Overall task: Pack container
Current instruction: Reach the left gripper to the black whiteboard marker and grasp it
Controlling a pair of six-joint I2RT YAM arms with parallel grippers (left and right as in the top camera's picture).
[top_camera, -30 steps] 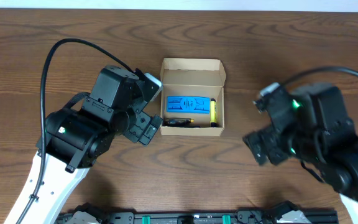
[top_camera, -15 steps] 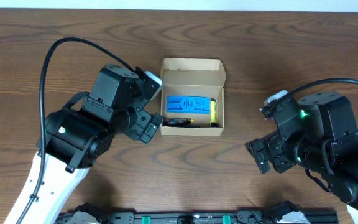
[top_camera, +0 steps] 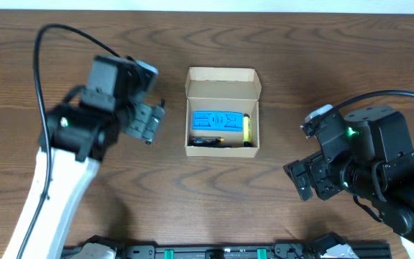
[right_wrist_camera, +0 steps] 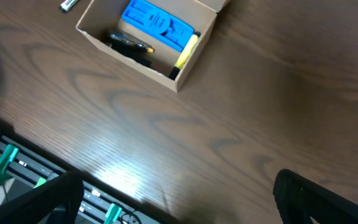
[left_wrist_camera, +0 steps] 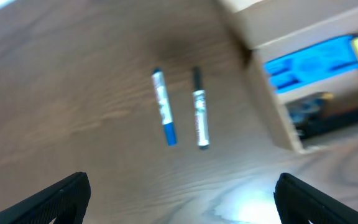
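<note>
The open left gripper needs to come down next onto the black-capped pen's white body (left_wrist_camera: 199,98) beside the pen's cap, because this pen is still outside the container (left_wrist_camera: 278,25).
The tan cardboard container (top_camera: 221,150) stands mid-table with its flap lid open at the back. It holds a blue plastic piece (top_camera: 215,119), a yellow highlighter (top_camera: 246,128) and a black item (top_camera: 207,141). My left gripper (top_camera: 151,121) is open and empty, left of the container. In the left wrist view my left gripper (left_wrist_camera: 182,202) hangs above bare wood, with a blue pen (left_wrist_camera: 164,116) and a black-capped pen (left_wrist_camera: 199,117) lying side by side beyond it, left of the container (left_wrist_camera: 278,25). My right gripper (top_camera: 298,178) is open and empty, to the container's right front.
The right wrist view shows the container (right_wrist_camera: 126,62) at top left, my right gripper (right_wrist_camera: 179,202) over bare wood, and a black rail with green clips (right_wrist_camera: 8,158) along the table's front edge. Overhead, the left arm hides the blue pen and part of the black-capped pen.
My left arm has swung left, away from the container's left wall. My right arm drew back toward the front right a second ago and has held still since.
</note>
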